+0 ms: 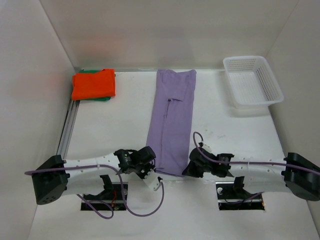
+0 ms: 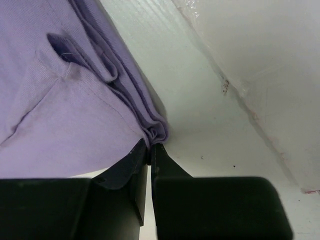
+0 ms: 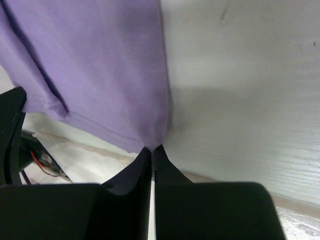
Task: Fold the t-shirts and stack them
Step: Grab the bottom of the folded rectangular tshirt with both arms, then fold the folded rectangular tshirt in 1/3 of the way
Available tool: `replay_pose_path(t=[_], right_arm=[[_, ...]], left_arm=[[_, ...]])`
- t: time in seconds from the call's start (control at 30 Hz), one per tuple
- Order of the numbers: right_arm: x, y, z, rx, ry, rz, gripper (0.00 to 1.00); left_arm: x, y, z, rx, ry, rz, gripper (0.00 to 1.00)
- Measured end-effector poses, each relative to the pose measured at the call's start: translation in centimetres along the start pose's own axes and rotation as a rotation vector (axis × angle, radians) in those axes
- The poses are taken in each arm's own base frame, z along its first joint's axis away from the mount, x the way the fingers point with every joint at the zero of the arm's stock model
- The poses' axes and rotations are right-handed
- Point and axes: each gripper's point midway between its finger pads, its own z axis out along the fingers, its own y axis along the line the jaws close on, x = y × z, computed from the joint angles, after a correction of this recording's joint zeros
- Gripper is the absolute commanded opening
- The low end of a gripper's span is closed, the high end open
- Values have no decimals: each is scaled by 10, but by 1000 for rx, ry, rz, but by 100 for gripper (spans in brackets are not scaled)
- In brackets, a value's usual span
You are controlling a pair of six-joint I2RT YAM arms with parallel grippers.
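Observation:
My left gripper lifts the lavender t-shirt's near corner outward past the middle next, then lowers and releases it, since the t-shirt still stretches long outward.
The lavender t-shirt (image 1: pixel 171 117) lies folded into a long strip down the middle of the table. My left gripper (image 1: pixel 150 161) is shut on its near left corner; in the left wrist view the bunched cloth (image 2: pixel 75 95) is pinched at the fingertips (image 2: pixel 150 149). My right gripper (image 1: pixel 190 167) is shut on its near right corner; in the right wrist view the hemmed edge of the cloth (image 3: pixel 105 75) meets the fingertips (image 3: pixel 152 149). The folded orange t-shirt (image 1: pixel 93 83) lies on top of the green t-shirt (image 1: pixel 103 99) at the back left; only an edge of the green one shows.
A white mesh basket (image 1: pixel 252 80) stands at the back right corner. A metal rail (image 1: pixel 67 125) runs along the table's left edge. White walls enclose the table on three sides. Purple cables loop from both arms near the front edge.

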Motion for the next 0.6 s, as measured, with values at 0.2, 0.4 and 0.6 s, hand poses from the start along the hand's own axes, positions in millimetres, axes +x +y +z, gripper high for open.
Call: replay_pose_path(t=[0.2,0.4,0.6], right_arm=[[-29,21,-18,-25,-38,-15,3],[-109,60,-47,-89,-170,-21,3],[-190,66,-44,-31,-249,-61,3]], left_arm=[[14,26,-22,-10,-22,-233,0],[45,129,-68,-182,-97,-533,0],[96,197,-78,-254,-118,-748,0]])
